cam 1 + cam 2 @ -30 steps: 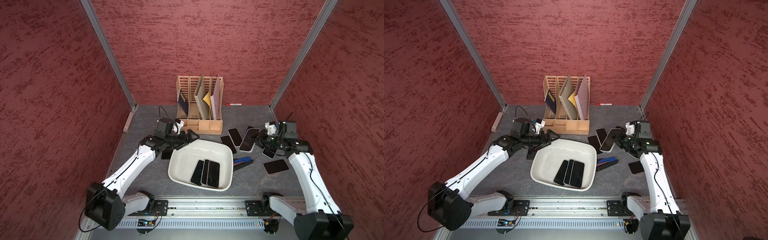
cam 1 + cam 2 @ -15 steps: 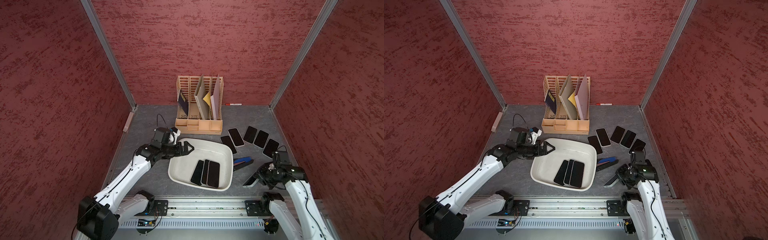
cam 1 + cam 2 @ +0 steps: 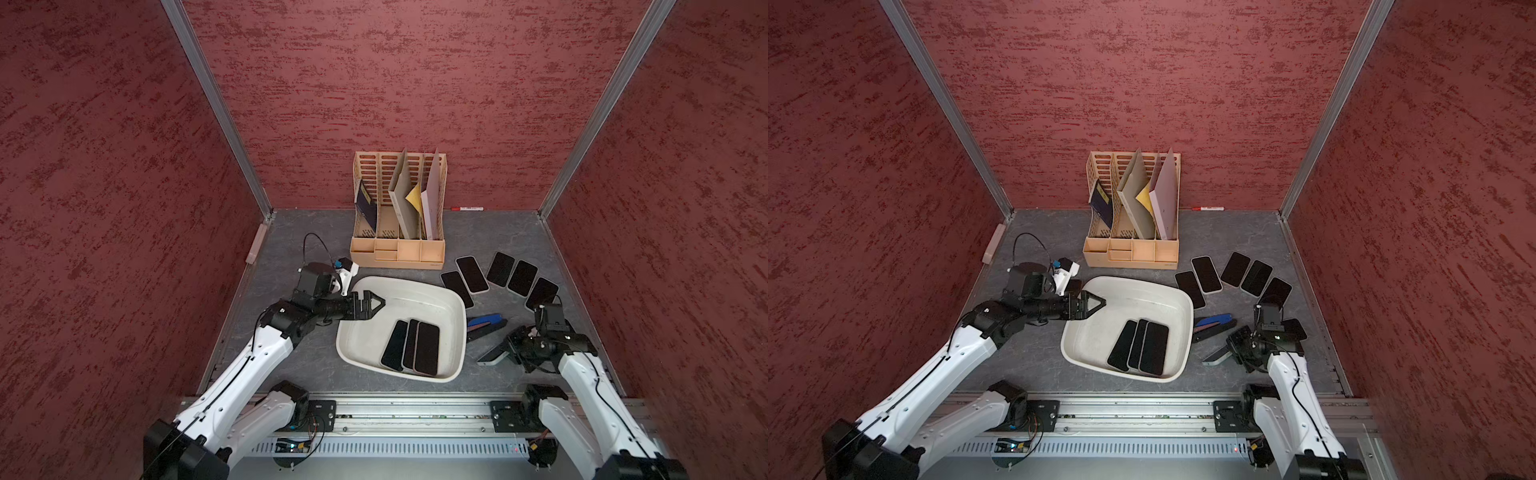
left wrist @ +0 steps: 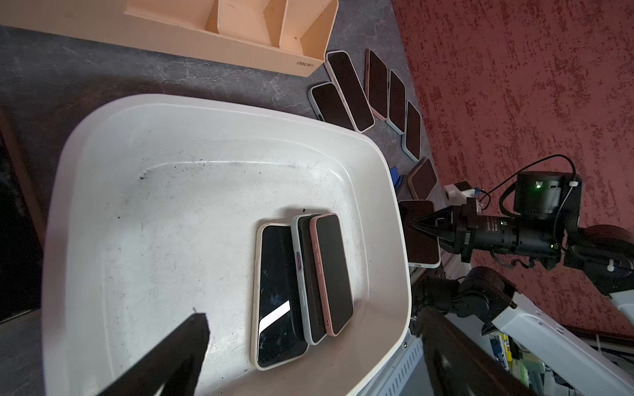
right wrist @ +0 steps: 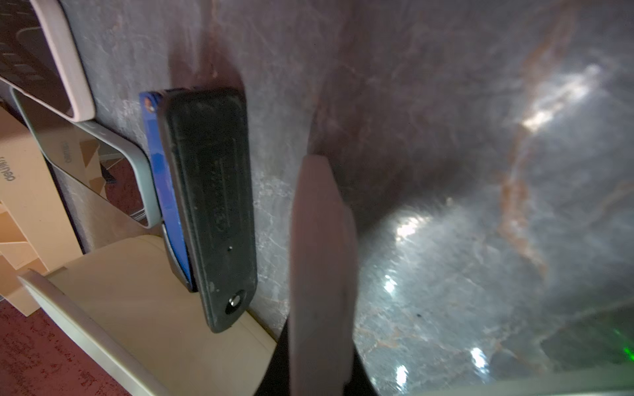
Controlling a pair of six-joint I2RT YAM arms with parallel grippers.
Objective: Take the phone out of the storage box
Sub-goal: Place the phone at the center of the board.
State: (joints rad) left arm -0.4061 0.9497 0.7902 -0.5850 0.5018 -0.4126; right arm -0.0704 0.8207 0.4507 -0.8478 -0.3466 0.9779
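The tabletop beside the blue and black tool is bare, just outward of my right gripper. My right gripper will move outward toward the tool next and release the phone beside it.
The storage box (image 3: 374,332) (image 3: 1096,332) is a shallow off-white tub in the middle of the table. Three dark phones (image 3: 411,345) (image 3: 1139,345) (image 4: 302,281) lie side by side, overlapping, in its front right part. My left gripper (image 3: 375,303) (image 3: 1098,303) (image 4: 310,313) hangs open over the box's left rim, its fingers spread wide and empty. My right gripper (image 3: 508,350) (image 3: 1234,348) (image 4: 417,226) (image 5: 319,360) is shut on another phone (image 3: 491,355) (image 3: 1216,355) (image 5: 322,240), held tilted just right of the box.
A beige slotted file rack (image 3: 399,216) with folders stands at the back. Several phones (image 3: 505,270) lie in a row on the table at the back right. A blue and black tool (image 3: 486,326) (image 5: 206,192) lies against the box's right side. A red marker (image 3: 467,207) lies by the back wall.
My right arm has come forward from the row of phones to the front right, a phone in its jaws. My left gripper has moved from the box's back left corner over its left rim.
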